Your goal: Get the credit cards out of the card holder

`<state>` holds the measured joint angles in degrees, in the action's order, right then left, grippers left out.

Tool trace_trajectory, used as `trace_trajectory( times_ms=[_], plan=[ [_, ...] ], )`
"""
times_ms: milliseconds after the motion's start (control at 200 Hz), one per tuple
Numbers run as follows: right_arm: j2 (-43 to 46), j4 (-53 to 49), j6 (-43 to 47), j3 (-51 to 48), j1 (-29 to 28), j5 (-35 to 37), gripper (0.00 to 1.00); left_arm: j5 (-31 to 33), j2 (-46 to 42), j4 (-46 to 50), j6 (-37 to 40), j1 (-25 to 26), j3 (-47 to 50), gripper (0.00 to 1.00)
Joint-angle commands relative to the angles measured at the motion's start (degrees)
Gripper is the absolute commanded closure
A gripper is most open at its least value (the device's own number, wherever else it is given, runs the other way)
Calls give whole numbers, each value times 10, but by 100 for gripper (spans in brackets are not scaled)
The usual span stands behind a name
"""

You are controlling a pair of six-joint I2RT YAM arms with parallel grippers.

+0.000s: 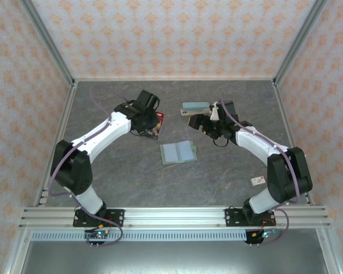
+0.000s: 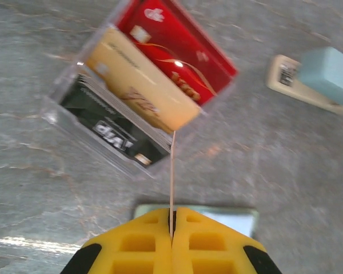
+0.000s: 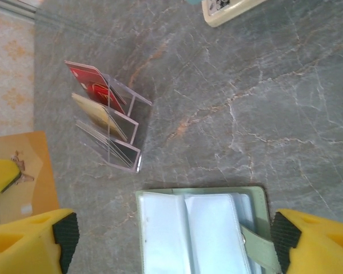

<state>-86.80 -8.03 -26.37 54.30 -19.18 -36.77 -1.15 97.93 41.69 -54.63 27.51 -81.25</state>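
Observation:
My left gripper turns in line with the rack's middle slot (image 1: 156,126) (image 2: 140,80) next, lowers the orange-yellow card there and releases, since matching tan cards already stand there.
The sage-green card holder (image 1: 178,152) lies open on the table, its clear sleeves facing up (image 3: 200,234). My left gripper (image 2: 172,228) is shut on an orange-yellow card (image 3: 23,171), which the left wrist view shows edge-on as a thin line. Just ahead of it stands a clear rack (image 2: 131,91) holding a red card (image 2: 177,48), a tan card (image 2: 140,85) and a dark grey card (image 2: 111,128). My right gripper (image 3: 171,251) hangs open above the holder, nothing between its fingers (image 3: 34,242). From above, the left gripper (image 1: 150,130) is beside the rack (image 1: 159,124) and the right gripper (image 1: 201,123) is behind the holder.
A teal oblong stapler with a pale edge (image 1: 194,107) lies behind the right gripper, also seen as the stapler (image 2: 326,71) in the left wrist view. A small card-like item (image 1: 257,181) rests near the right arm's base. Frame posts and patterned walls bound the table.

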Motion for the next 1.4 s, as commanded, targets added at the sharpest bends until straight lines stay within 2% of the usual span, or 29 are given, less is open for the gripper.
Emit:
trace_trajectory(
  times_ms=[0,250,430,911,1396],
  plan=[
    [23,-4,12,-13,-1,21,9,142,26,73,-97,14,-49,100],
    [28,-18,28,-10,-1,39,6,189,83,84,-229,23,-95,100],
    [36,-16,29,-18,-1,39,5,195,104,74,-300,26,-104,100],
    [36,-16,28,-17,-1,27,5,216,162,73,-413,29,-131,100],
    [33,-20,29,-14,-2,19,5,236,188,73,-445,28,-145,98]
  ],
)
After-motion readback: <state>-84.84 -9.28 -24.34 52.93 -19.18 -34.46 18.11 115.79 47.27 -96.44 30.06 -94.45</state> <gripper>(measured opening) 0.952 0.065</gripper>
